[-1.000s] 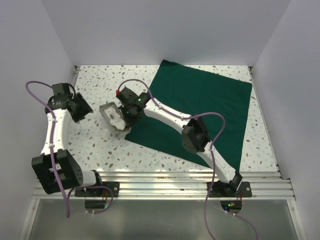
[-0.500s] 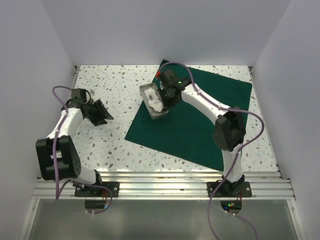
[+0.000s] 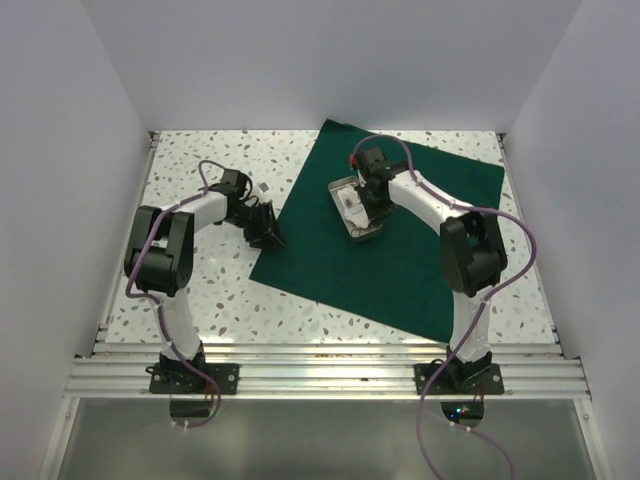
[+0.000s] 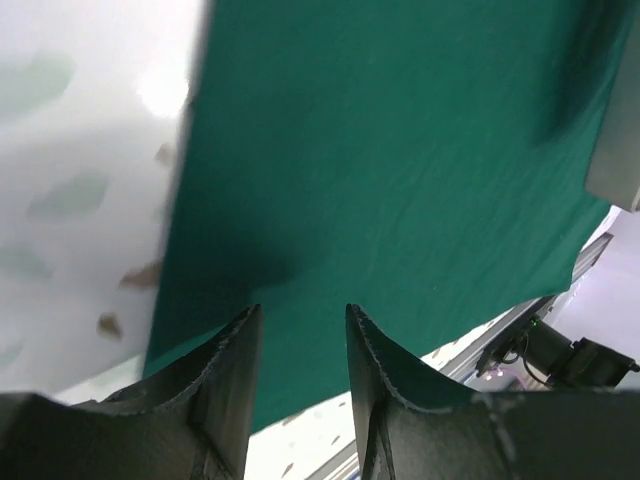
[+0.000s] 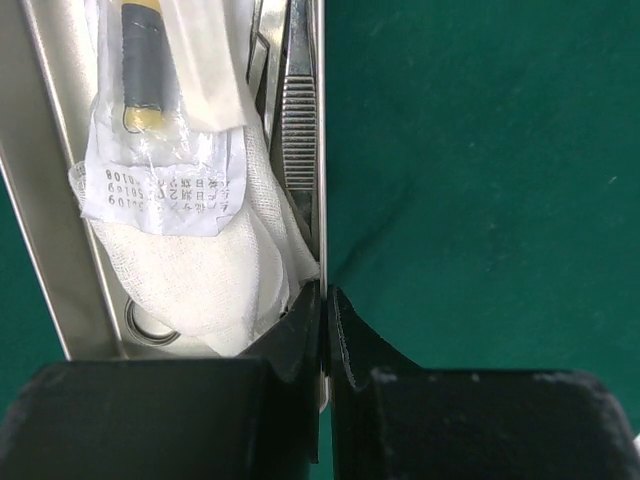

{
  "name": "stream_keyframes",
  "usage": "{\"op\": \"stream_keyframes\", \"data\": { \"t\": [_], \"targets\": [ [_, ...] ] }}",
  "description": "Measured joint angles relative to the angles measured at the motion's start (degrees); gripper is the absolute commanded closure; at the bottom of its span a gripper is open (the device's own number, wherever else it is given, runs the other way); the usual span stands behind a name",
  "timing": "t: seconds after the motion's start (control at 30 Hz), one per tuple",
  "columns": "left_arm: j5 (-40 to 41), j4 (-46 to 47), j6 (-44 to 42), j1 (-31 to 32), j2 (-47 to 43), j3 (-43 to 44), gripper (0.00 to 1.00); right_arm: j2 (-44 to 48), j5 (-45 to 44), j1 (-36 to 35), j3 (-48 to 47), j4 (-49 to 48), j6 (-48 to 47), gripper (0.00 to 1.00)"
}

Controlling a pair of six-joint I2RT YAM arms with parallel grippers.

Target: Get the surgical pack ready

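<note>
The tray is off-centre and the drape's middle (image 3: 388, 227) (image 5: 390, 240) lies to the right in the top view, so the robot's right gripper will next shift the tray that way and release the tray's side.
The dark green drape (image 3: 420, 235) lies flat on the table's right half; it also fills the left wrist view (image 4: 400, 150) and the right wrist view (image 5: 480, 150). A small steel tray (image 3: 349, 187) hangs just above the drape, holding white gauze (image 5: 200, 270), a packaged item (image 5: 150, 60) and steel instruments (image 5: 297, 120). My right gripper (image 3: 373, 203) is shut on the tray's right wall (image 5: 318, 150). My left gripper (image 3: 268, 232) is open and empty at the drape's left edge, its fingers (image 4: 225, 380) just above the cloth.
The speckled white table (image 3: 200, 280) is walled on three sides. An aluminium rail (image 3: 320, 365) runs along the near edge.
My right gripper has carried the tray rightward from the drape's left edge to its middle. My left arm has swung right, reaching the drape's left edge.
</note>
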State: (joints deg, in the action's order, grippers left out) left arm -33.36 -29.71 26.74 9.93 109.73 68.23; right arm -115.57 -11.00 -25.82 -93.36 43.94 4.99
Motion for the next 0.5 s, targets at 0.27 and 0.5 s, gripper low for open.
{"op": "stream_keyframes", "data": {
  "t": [0.27,0.5],
  "targets": [
    [-4.0,0.0,-0.4,1.1,7.6,7.7,0.57,0.0,-3.5,2.2,3.9,-2.2,-3.3,0.97],
    [-4.9,0.2,1.1,1.0,8.2,7.1,0.62,0.0,-5.1,3.3,5.0,-1.8,-3.2,0.6]
  ]
}}
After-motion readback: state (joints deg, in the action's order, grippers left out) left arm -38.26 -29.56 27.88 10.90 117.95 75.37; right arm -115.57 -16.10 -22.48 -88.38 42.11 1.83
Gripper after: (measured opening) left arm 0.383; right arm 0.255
